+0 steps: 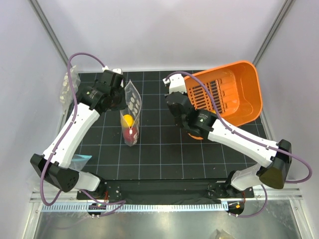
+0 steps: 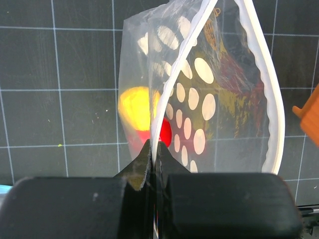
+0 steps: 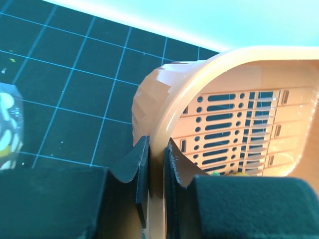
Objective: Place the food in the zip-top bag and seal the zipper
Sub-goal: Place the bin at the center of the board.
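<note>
The mat lies below my right gripper, toward the bag's side. My right gripper will next lower the tilted basket point(image 1: 232, 92) onto the bare mat beside the bag and let go of the basket's rim.
The zip-top bag point(image 1: 132, 103) stands on edge on the black mat, its mouth open. It holds a yellow fruit point(image 1: 128, 120) and a red fruit point(image 1: 131, 134). My left gripper point(image 1: 121, 97) is shut on the bag's top edge. In the left wrist view the gripper point(image 2: 153, 145) pinches one side of the white zipper strip point(image 2: 264, 89), with the yellow fruit point(image 2: 134, 107) and red fruit point(image 2: 165, 132) behind the dotted film point(image 2: 199, 104). My right gripper point(image 1: 185, 95) is shut on the rim point(image 3: 174, 107) of the tilted orange basket point(image 1: 232, 92). Its jaws point(image 3: 157, 152) clamp the rim.
A small yellow-green bit point(image 3: 234, 174) shows low inside the basket. Bundles of clear plastic point(image 1: 66, 88) lie off the mat's far left edge. A bluish plastic piece point(image 1: 79, 159) lies beside the left arm. The bag's edge point(image 3: 7, 127) shows at the left of the right wrist view.
</note>
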`<state>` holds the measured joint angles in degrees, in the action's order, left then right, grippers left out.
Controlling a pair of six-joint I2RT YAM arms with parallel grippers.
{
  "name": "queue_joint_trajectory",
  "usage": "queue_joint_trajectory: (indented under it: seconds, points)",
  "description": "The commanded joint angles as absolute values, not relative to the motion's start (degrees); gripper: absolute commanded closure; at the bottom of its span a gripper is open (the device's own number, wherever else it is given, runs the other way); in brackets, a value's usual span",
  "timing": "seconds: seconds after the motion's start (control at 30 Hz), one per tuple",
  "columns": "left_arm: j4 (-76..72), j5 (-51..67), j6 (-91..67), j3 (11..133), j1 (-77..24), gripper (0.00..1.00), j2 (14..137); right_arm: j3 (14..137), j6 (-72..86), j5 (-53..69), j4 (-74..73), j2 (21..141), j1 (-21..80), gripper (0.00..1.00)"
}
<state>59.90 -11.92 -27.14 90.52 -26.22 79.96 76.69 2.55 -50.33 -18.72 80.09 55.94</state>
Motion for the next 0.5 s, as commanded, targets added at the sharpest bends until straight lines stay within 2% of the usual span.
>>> queue_joint_trajectory:
  seconds: [0.0,0.17,0.33,0.47]
  points:
    - [58.4,-11.7,-28.1,91.3,-25.8,1.0,79.0,76.8,1.5,-54.8,-15.8,80.4,55.9,0.99]
    - [58.9,-12.1,-28.1,91.1,-25.8,1.0,78.7,78.4,6.2,-52.4,-21.3,83.7,56.0,0.99]
    - [58.9,-12.3,-28.2,90.7,-25.8,1.0,78.4,89.2,16.9,-50.8,-40.5,93.2,56.0,0.99]
    - [58.9,-12.5,-28.1,90.4,-25.8,1.0,78.5,91.0,20.2,-42.1,-44.5,97.5,55.8,0.99]
